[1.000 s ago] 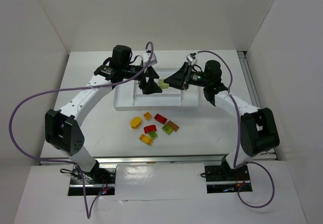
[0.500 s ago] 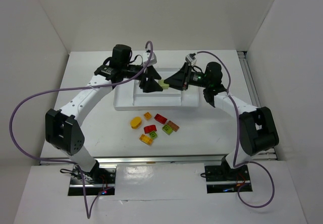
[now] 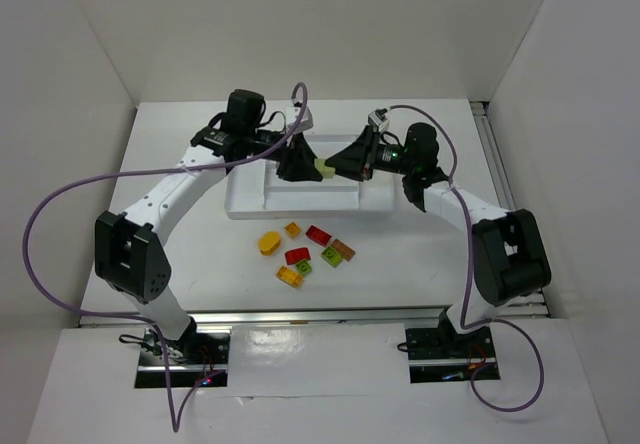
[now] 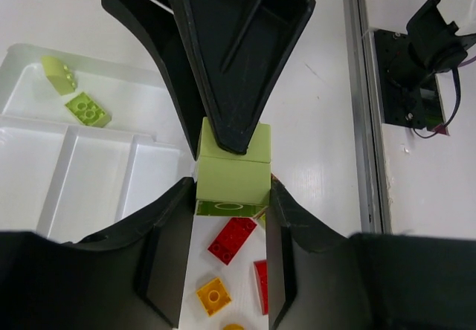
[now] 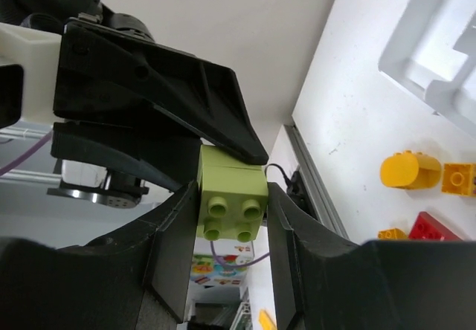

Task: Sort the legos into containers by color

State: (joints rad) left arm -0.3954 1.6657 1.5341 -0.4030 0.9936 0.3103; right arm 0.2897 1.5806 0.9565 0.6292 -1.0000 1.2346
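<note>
Next, my right gripper shifts to its right in the top view, lowers and releases the matching brick. The green bricks' compartment (image 3: 378, 194) lies below it and to that side.
Two pale green legos stuck together (image 3: 323, 168) hang above the white tray (image 3: 300, 202) of containers. My left gripper (image 3: 308, 167) is shut on one end of them (image 4: 232, 175), and my right gripper (image 3: 336, 166) is shut on the other end (image 5: 232, 196). In the left wrist view the right gripper's fingers (image 4: 238, 70) reach in from above. A pale green brick (image 4: 58, 73) and a bright green brick (image 4: 88, 109) lie in the tray's far compartment (image 4: 30, 99). Several loose legos lie in front of the tray: a yellow oval (image 3: 269, 242), a red one (image 3: 318, 234) and a green one (image 3: 329, 256).
More loose bricks sit near the tray's front edge: orange (image 3: 292, 230), brown (image 3: 343, 250), a second red (image 3: 298, 256) and yellow (image 3: 290, 275). White walls enclose the table on three sides. A metal rail (image 3: 487, 154) runs along the right edge.
My left gripper's jaws have shut on the pale green legos that my right gripper holds. The right gripper and the loose bricks have stayed where they were.
</note>
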